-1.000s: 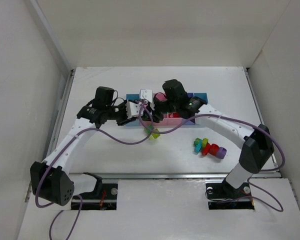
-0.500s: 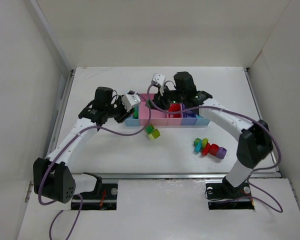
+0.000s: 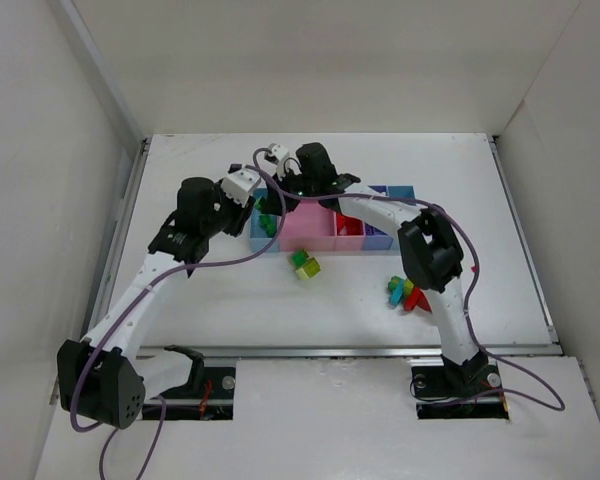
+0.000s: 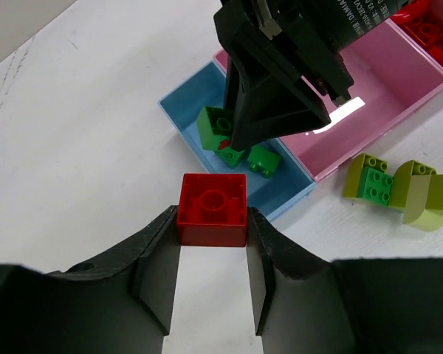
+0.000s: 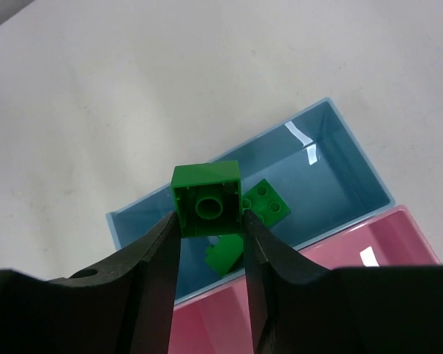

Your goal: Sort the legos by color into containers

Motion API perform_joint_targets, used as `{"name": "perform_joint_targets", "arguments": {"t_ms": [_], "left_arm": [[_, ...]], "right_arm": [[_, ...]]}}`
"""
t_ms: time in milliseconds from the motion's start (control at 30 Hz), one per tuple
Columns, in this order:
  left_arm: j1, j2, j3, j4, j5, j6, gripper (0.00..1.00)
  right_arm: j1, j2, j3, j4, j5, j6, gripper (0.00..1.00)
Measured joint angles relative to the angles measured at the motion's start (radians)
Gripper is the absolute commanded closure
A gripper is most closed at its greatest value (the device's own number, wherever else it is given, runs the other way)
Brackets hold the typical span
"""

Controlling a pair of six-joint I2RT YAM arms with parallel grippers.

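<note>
I will next move my left gripper over the narrow pink tray (image 3: 349,223) (image 4: 437,38) and let go, because its red legos are to the gripper's right in the top view.
My left gripper (image 4: 211,221) is shut on a red lego (image 4: 211,207) and holds it over the table, just left of the light blue tray (image 4: 179,112). My right gripper (image 5: 207,215) is shut on a green lego (image 5: 207,198) above that same light blue tray (image 5: 340,158), which holds several green legos (image 5: 266,202). In the top view both grippers, left (image 3: 245,215) and right (image 3: 271,208), meet at the left end of the tray row (image 3: 310,246). The narrow pink tray holds red legos (image 3: 348,222).
A green and yellow-green lego clump (image 3: 303,264) lies on the table in front of the wide pink tray (image 3: 306,232). A mixed teal, red and yellow chain (image 3: 402,293) lies right of it, partly behind the right arm. White walls enclose the table.
The right gripper has swung left along the tray row, from over the pink trays to over the left light blue tray. The left gripper has drawn back a little to the left.
</note>
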Motion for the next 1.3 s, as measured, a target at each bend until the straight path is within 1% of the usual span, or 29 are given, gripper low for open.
{"name": "perform_joint_targets", "arguments": {"t_ms": [67,100,133,200,267,333,400,433,467,533,633,733,833,900,967,1067,1200,1300], "left_arm": [[0.0,0.0,-0.007,0.008,-0.002,-0.011,1.0],[0.0,0.0,-0.01,0.011,-0.002,-0.014,1.0],[0.0,0.0,-0.01,0.011,-0.002,-0.015,1.0],[0.0,0.0,-0.011,0.017,-0.001,-0.014,1.0],[0.0,0.0,-0.011,0.026,0.003,-0.013,1.0],[0.0,0.0,-0.011,0.035,0.006,-0.013,1.0],[0.0,0.001,-0.011,0.042,0.016,-0.01,1.0],[0.0,0.001,-0.011,0.046,0.024,-0.009,1.0],[-0.003,0.004,-0.011,0.052,0.029,-0.006,1.0],[-0.022,0.019,-0.005,0.074,0.037,-0.005,1.0],[-0.084,0.073,0.014,0.122,0.055,-0.002,1.0],[-0.161,0.158,0.063,0.16,0.072,-0.001,1.0],[-0.227,0.271,0.133,0.217,0.085,-0.005,1.0],[-0.263,0.346,0.175,0.262,0.089,-0.009,0.99],[-0.295,0.412,0.203,0.312,0.097,-0.015,0.95],[-0.34,0.509,0.229,0.401,0.1,-0.019,0.93],[-0.404,0.608,0.232,0.502,0.088,0.021,0.92],[-0.444,0.647,0.232,0.537,0.082,0.049,0.88]], "right_arm": [[-0.002,0.009,0.01,0.0,-0.002,0.017,0.44],[-0.002,0.01,0.01,0.0,-0.003,0.026,0.29],[-0.003,0.009,0.011,0.0,-0.004,0.028,0.26],[-0.003,0.009,0.014,0.003,-0.003,0.037,0.24],[-0.003,0.009,0.014,0.003,-0.001,0.042,0.13],[-0.005,0.008,0.013,0.003,0.002,0.046,0.07],[-0.01,-0.001,0.009,0.001,0.007,0.045,0.07],[-0.013,-0.013,-0.004,0.005,0.015,0.045,0.02],[-0.019,-0.036,-0.027,0.004,0.026,0.048,0.01],[-0.042,-0.097,-0.084,-0.003,0.055,0.056,0.01],[-0.105,-0.222,-0.182,-0.001,0.133,0.092,0.0],[-0.208,-0.363,-0.286,0.012,0.235,0.147,0.0],[-0.325,-0.52,-0.419,0.032,0.378,0.187,0.0],[-0.376,-0.622,-0.514,0.035,0.486,0.199,0.0],[-0.383,-0.714,-0.599,0.036,0.575,0.201,0.0],[-0.363,-0.822,-0.7,0.038,0.674,0.201,0.0],[-0.357,-0.923,-0.801,0.037,0.756,0.201,0.0],[-0.362,-0.98,-0.853,0.037,0.792,0.201,0.0]]}}
